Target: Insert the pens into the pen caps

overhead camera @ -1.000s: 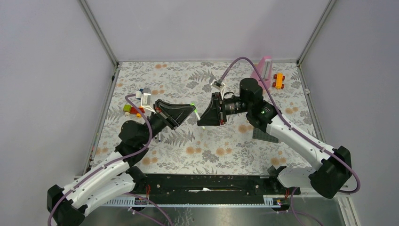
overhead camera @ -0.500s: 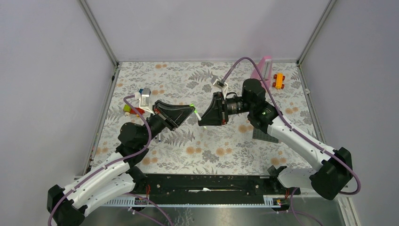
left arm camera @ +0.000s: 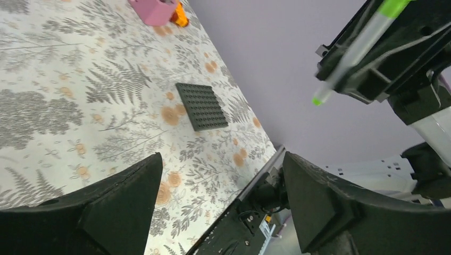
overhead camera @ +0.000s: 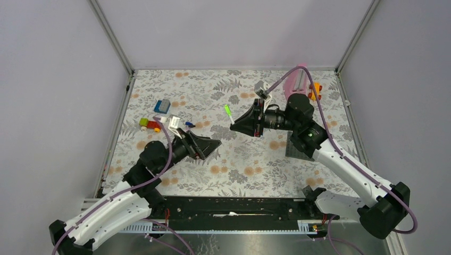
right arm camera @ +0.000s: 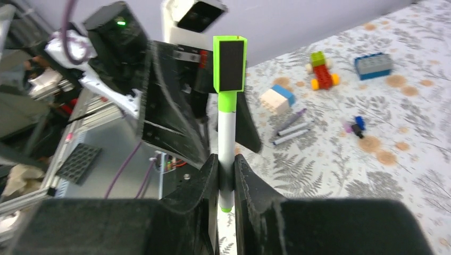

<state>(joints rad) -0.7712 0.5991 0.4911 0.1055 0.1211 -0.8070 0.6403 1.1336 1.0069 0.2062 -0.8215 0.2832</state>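
The right gripper will next move down and to the right in the top view to clear mat by the baseplate (overhead camera: 273, 135) and let go of the pen there, since the pen's cap is on.
My right gripper (right arm camera: 226, 158) is shut on a white-barrelled pen (right arm camera: 227, 138) that stands upright between its fingers. The green pen cap (right arm camera: 230, 69) sits on the pen's top end. From above, this capped pen (overhead camera: 228, 113) sticks out of the right gripper (overhead camera: 233, 123) over the middle of the mat. My left gripper (left arm camera: 223, 159) is open and holds nothing; it hangs lower and nearer (overhead camera: 211, 144), apart from the pen. Three more pens (right arm camera: 290, 132) lie side by side on the mat. A blue cap (right arm camera: 360, 121) and a black cap (right arm camera: 357, 132) lie close to them.
Toy bricks lie at the mat's left: a blue-grey one (overhead camera: 162, 105), a red-yellow-green one (overhead camera: 149, 124) and a white-blue one (right arm camera: 276, 99). A dark studded baseplate (left arm camera: 201, 106) lies on the right. A pink block (overhead camera: 298, 78) and an orange piece (overhead camera: 316, 90) stand at the back right.
The left gripper let go of the green cap, opened and drew back down towards its base. The right gripper moved right and back, carrying the pen with the cap on it.
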